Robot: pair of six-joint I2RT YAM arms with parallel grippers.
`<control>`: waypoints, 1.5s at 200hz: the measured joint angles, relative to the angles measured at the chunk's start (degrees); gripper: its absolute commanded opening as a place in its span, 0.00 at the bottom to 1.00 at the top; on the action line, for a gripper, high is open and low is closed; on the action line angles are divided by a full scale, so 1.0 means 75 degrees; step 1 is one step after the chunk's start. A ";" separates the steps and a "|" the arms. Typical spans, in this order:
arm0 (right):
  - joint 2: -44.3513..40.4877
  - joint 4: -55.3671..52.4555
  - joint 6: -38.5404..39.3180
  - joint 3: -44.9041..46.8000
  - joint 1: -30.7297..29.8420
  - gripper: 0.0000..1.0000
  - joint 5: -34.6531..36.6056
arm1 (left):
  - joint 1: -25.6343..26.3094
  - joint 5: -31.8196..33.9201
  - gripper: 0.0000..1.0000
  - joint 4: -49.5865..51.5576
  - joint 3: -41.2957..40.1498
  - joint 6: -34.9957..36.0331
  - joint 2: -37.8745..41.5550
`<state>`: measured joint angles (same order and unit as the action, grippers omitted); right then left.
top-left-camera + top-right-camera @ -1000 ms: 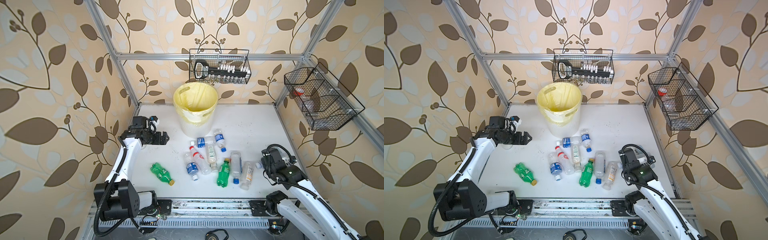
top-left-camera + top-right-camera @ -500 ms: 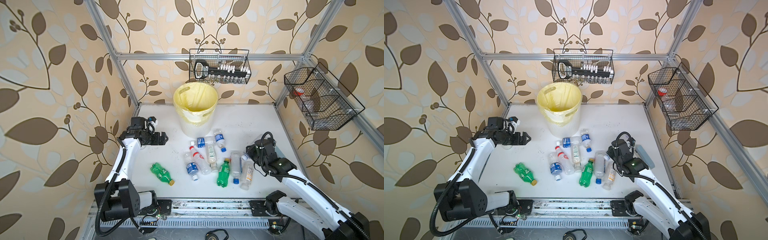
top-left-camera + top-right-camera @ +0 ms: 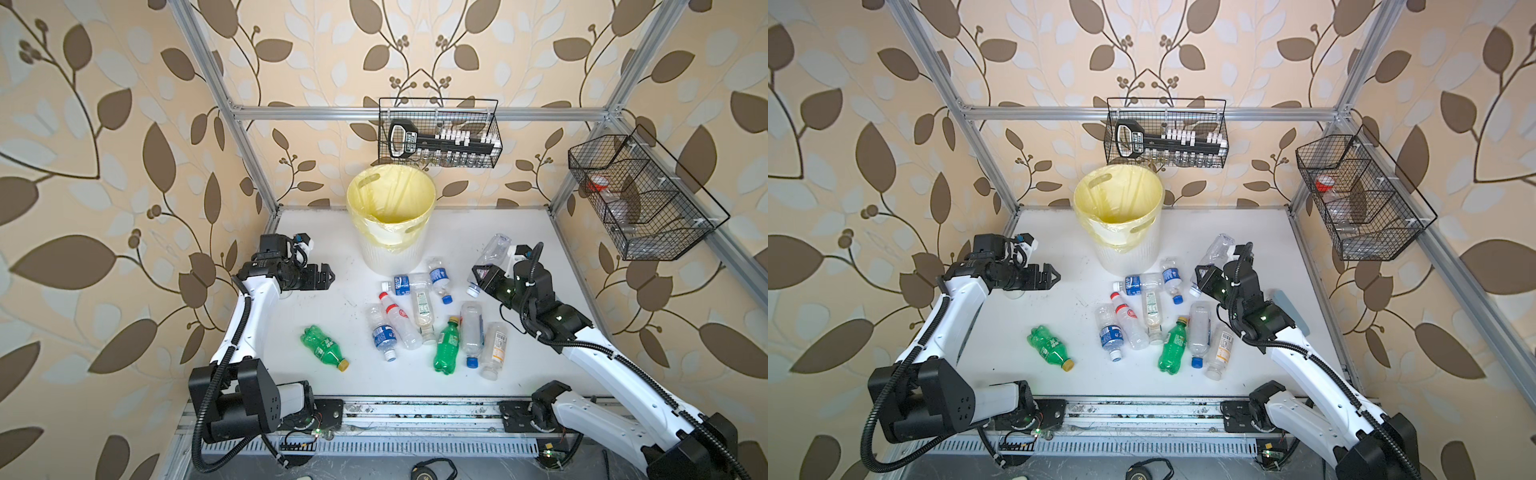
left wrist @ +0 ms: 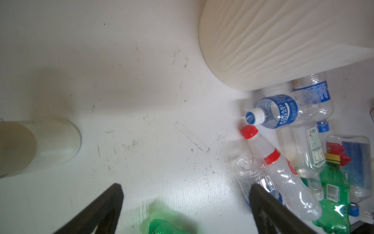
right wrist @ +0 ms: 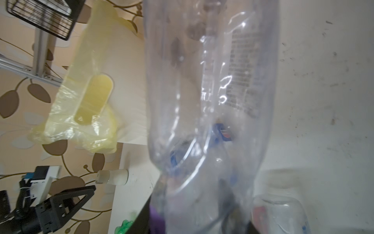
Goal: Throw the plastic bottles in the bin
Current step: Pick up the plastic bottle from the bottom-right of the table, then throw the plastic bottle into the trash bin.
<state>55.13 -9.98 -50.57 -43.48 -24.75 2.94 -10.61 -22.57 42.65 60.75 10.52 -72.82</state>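
Observation:
My right gripper rises up and outward beside the bin next and throws the crumpled bottle into the bin's opening [image 3: 392, 198], since the bin's rim stands high above the tabletop.
My right gripper [image 3: 484, 275] [image 3: 1205, 279] is shut on a clear crumpled plastic bottle [image 3: 492, 253] [image 3: 1216, 249] and holds it tilted above the table, right of the bin. That bottle [image 5: 210, 97] fills the right wrist view and hides most of the jaws. The bin [image 3: 390, 257] [image 3: 1128, 253] [image 4: 283, 40], white and ribbed with a pale yellow bag, stands at the back middle. Several bottles [image 3: 419, 316] [image 3: 1152, 316] lie in a heap before it. One green bottle [image 3: 324, 347] [image 3: 1050, 347] lies apart on the left. My left gripper [image 3: 328, 276] [image 3: 1054, 274] [image 4: 185, 188] hovers open and empty left of the bin.
A black wire basket [image 3: 440, 133] hangs on the back wall above the bin, and another basket [image 3: 640, 195] on the right wall. A small white cylinder [image 4: 40, 145] [image 5: 112, 177] stands upright on the table under the left arm. A grey-blue flat thing [image 3: 1289, 311] lies behind the right arm.
The right arm has swung from the table's right edge up and towards the bin, lifting the clear bottle off the table. The left arm has barely moved.

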 measured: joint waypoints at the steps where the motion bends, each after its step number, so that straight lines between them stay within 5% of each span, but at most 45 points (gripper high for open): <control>1: 0.0006 0.0009 0.0015 -0.0017 0.0000 0.35 -0.0015 | 0.0000 0.0000 0.99 0.0000 0.0000 0.0000 0.0000; 57: 0.0516 0.0350 0.0731 -0.1218 -0.0003 0.35 -0.0391 | -0.0047 0.0006 0.99 0.0006 0.0003 -0.0003 -0.0044; 185: -0.0128 0.0723 0.1877 -0.1349 -0.0047 0.34 -0.0851 | -0.0149 0.0087 0.99 -0.0003 0.0003 -0.0064 -0.0117; 249: -0.1437 0.0271 0.2180 -0.0539 -0.1134 0.35 0.0376 | -0.0149 0.0006 0.99 0.0020 0.0003 -0.0038 -0.0157; 300: -0.0096 -0.0219 0.2608 -0.1562 -0.2404 0.34 0.1580 | -0.0152 -0.0009 0.99 0.0032 0.0003 -0.0032 -0.0166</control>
<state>54.41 -11.62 -31.00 -55.20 -42.78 14.79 -11.75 -22.63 42.89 60.77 10.28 -74.06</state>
